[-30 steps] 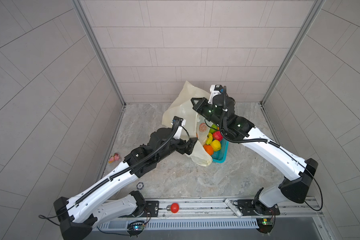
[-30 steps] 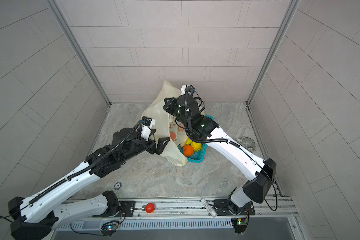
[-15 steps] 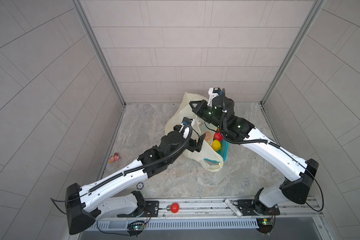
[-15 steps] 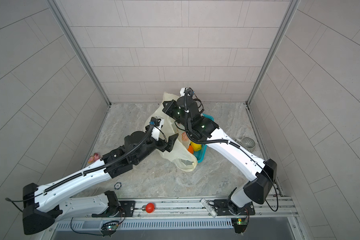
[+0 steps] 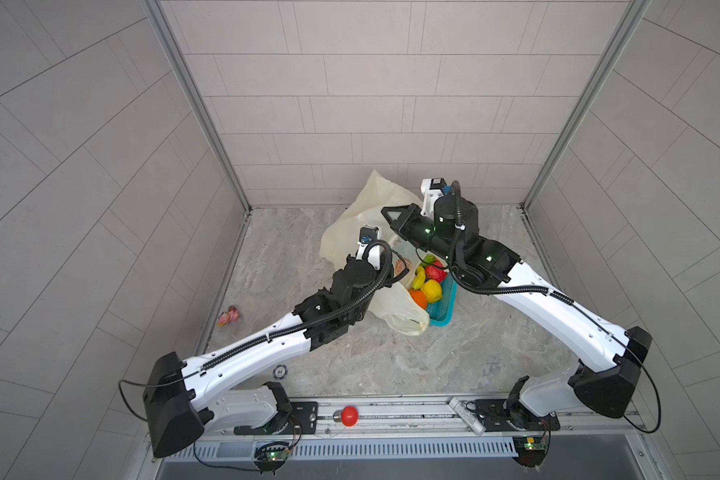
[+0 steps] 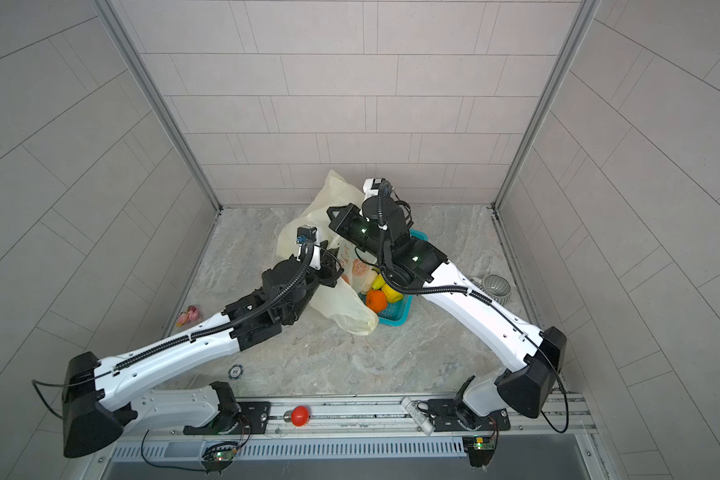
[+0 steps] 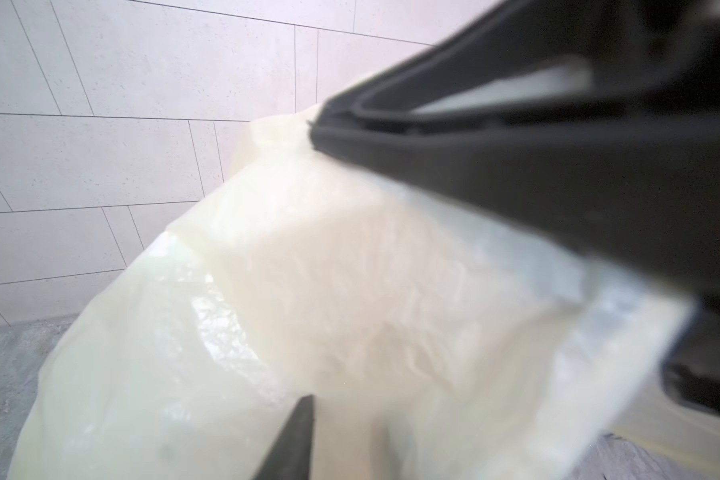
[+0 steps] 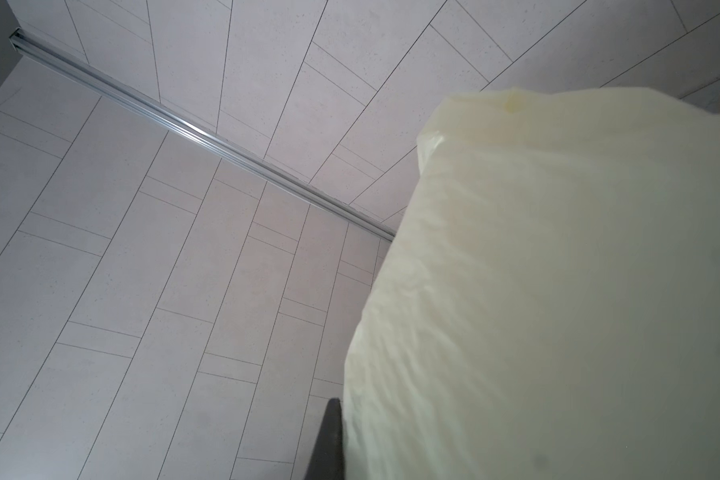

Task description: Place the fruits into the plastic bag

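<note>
Next, my right gripper lowers toward the teal basket (image 5: 442, 314) below it and lets go of the bag's upper edge, since the bag's opening faces the fruits.
The cream-yellow plastic bag (image 5: 393, 305) (image 6: 341, 307) stands at the middle of the floor, its top lifted toward the back wall. My right gripper (image 5: 393, 216) (image 6: 336, 214) is shut on the bag's upper edge. In the right wrist view the bag (image 8: 558, 291) covers one finger of that gripper (image 8: 362, 415). My left gripper (image 6: 332, 270) (image 7: 350, 415) is shut on the bag's near rim; film (image 7: 308, 270) hides one finger. The fruits lie in a teal basket (image 5: 442, 314) beside the bag: orange (image 5: 417, 297), yellow (image 5: 432, 289), red (image 5: 435, 273), banana (image 5: 419, 279).
A small pink toy (image 5: 228, 316) lies by the left wall. A round numbered disc (image 5: 280, 371) sits near the left arm's base. A red dome button (image 5: 348, 415) is on the front rail. A grey bowl (image 6: 495, 286) stands by the right wall. Tiled walls close three sides.
My left arm reached in toward the bag, and its open gripper has shut on the bag's rim. The bag's mouth shifted, and more fruit shows beside it. The right gripper kept its hold.
</note>
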